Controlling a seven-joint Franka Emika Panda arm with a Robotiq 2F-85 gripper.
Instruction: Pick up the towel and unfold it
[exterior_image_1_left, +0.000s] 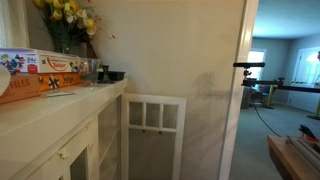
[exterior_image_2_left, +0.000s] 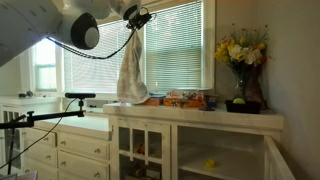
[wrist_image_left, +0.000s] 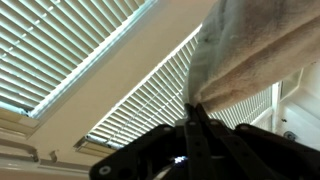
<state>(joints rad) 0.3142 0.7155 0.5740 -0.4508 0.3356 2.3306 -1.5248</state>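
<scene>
The towel's lower end reaches the counter, so my gripper will next lower toward the flowers and release the towel's edge over the orange boxes below it.
The cream towel (exterior_image_2_left: 131, 72) hangs in a long limp drape from my gripper (exterior_image_2_left: 133, 22), high in front of the window blinds. Its lower end reaches down to the white counter (exterior_image_2_left: 245, 116). In the wrist view my gripper's fingers (wrist_image_left: 192, 112) are pressed together on a corner of the towel (wrist_image_left: 250, 55), which spreads away from them. In an exterior view that looks along the counter toward a doorway, only the towel's lower edge shows, not my gripper.
Orange game boxes lie on the counter in both exterior views (exterior_image_2_left: 185, 99) (exterior_image_1_left: 40, 72). A vase of yellow flowers (exterior_image_2_left: 240, 60) and a dark bowl (exterior_image_1_left: 105, 74) stand at the counter's end. A camera tripod arm (exterior_image_2_left: 50, 112) reaches in beside the cabinets.
</scene>
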